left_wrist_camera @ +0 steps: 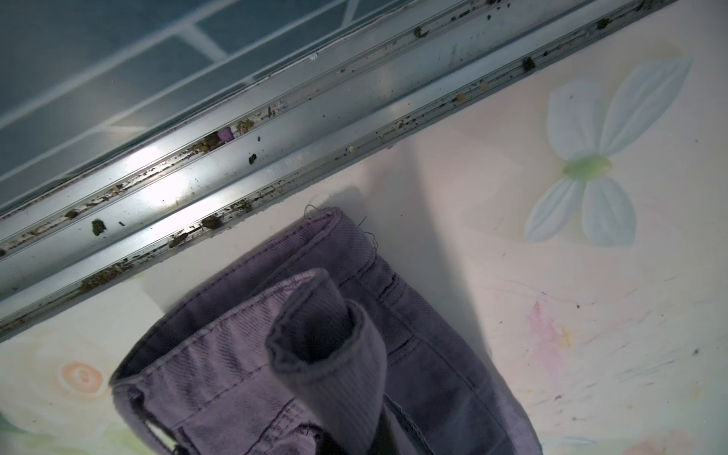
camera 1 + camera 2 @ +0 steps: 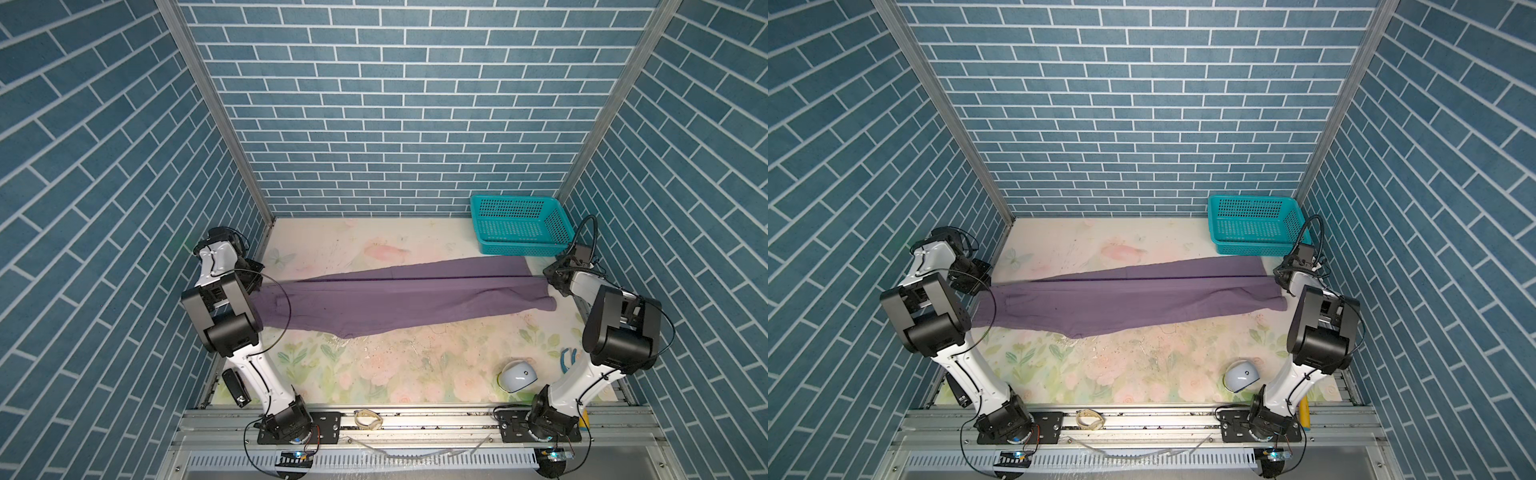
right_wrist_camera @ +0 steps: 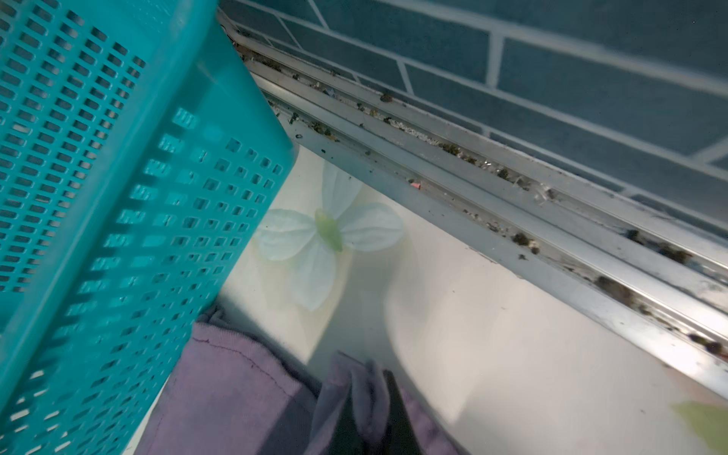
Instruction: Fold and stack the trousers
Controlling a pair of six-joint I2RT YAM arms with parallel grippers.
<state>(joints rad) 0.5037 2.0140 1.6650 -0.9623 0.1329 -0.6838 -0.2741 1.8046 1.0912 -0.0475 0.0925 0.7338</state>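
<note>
The left gripper eases the fold outward over the waist's far edge next and releases the waistband (image 1: 327,354), as that edge lies just outward and shows uncovered.
The dusty-purple trousers (image 2: 395,295) (image 2: 1133,295) are stretched sideways across the floral table between my two grippers in both top views. The waist end is on the left and the leg ends are on the right. My left gripper (image 2: 255,284) (image 2: 976,284) is shut on the waistband. In the left wrist view a rolled fold of waistband (image 1: 327,354) rises from the jaws. My right gripper (image 2: 550,286) (image 2: 1281,286) is shut on a leg cuff. In the right wrist view, bunched purple cloth (image 3: 366,394) is pinched between the dark fingers (image 3: 398,417).
A teal perforated basket (image 2: 519,224) (image 2: 1254,224) (image 3: 98,197) stands at the back right, just behind the leg ends. A pale dome-shaped object (image 2: 517,376) and blue-handled pliers (image 2: 566,359) lie front right. Metal rails (image 1: 236,165) (image 3: 512,205) edge the table on both sides.
</note>
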